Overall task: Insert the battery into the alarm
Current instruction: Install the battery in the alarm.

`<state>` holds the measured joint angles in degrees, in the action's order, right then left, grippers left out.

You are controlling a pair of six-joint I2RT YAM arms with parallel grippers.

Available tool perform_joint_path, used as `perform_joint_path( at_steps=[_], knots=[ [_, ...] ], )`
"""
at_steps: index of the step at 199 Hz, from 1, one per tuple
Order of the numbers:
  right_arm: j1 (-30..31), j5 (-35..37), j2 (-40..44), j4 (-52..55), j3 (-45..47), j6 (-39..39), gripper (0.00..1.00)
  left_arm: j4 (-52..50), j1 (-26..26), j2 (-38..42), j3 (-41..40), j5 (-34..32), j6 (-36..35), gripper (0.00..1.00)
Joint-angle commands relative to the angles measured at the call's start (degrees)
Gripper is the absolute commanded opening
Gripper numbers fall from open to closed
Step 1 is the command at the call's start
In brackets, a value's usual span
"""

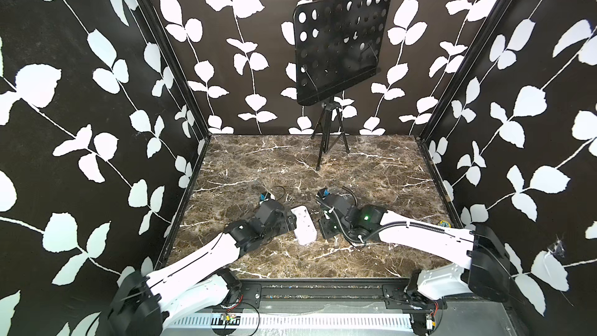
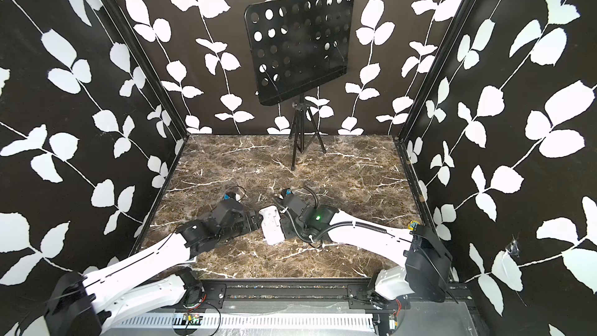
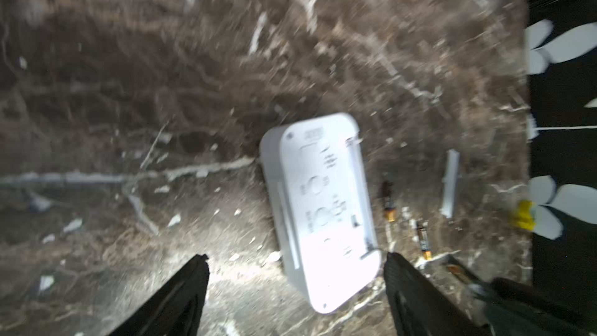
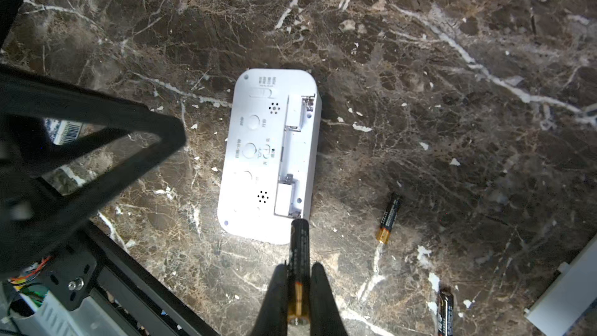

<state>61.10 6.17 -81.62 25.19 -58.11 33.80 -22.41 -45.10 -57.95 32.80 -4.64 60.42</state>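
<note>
I should next use my right gripper to lower the battery, black end first, outward into the middle of the empty battery bay (image 1: 308, 223) (image 4: 296, 157) below and outward of it, and release it.
The white alarm (image 1: 303, 226) (image 2: 273, 226) lies face down on the marble table between my two wrists. Its back faces up, and the battery bay (image 4: 292, 156) is uncovered and empty. My right gripper (image 4: 298, 268) is shut on a black and gold battery (image 4: 298, 247). The battery's black end hovers at the near end of the bay. My left gripper (image 3: 295, 260) stands open, its fingers either side of the alarm's (image 3: 318, 211) near end. That view is blurred, so contact is unclear.
Two loose batteries (image 4: 389, 218) (image 4: 445, 310) and the white bay cover (image 4: 565, 298) lie on the table beside the alarm. A barcoded card box (image 4: 64, 130) shows behind my left arm. A black music stand (image 1: 339, 46) on a tripod is at the back.
</note>
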Motion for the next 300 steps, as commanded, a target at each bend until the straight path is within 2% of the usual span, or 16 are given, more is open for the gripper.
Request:
perform_joint_path(
  at_steps=[1, 21, 78, 142, 209, 257, 300],
  knots=[
    [1.16, 5.56, -1.35, -4.68, 0.39, -1.27, 0.00, 2.40, 0.23, -0.66, -2.11, 3.33, 8.89, 0.79],
    [1.68, 5.54, -4.31, -7.40, -0.35, -1.54, 0.00, 10.29, 0.28, -2.20, -5.69, 5.15, 13.53, 0.74],
    [1.68, 5.43, -12.07, -9.19, -3.28, -1.95, 0.00, 13.70, 0.45, -6.92, -5.94, 6.49, 15.45, 0.72],
    [1.70, 8.35, -14.07, -10.05, -3.83, -2.20, 0.00, 14.44, 0.63, -12.11, -4.61, 7.61, 15.55, 0.65],
    [1.70, 9.92, -17.05, -9.65, -4.90, -1.42, 0.03, 13.12, 0.67, -12.06, -5.70, 7.24, 16.38, 0.54],
    [1.70, 9.87, -20.02, -10.25, -5.34, -0.85, 0.10, 12.92, 0.58, -13.13, -6.07, 8.16, 16.52, 0.51],
    [1.72, 9.03, -20.68, -10.35, -5.46, 0.17, 0.28, 13.09, 0.61, -14.10, -6.08, 8.93, 16.48, 0.50]
  ],
)
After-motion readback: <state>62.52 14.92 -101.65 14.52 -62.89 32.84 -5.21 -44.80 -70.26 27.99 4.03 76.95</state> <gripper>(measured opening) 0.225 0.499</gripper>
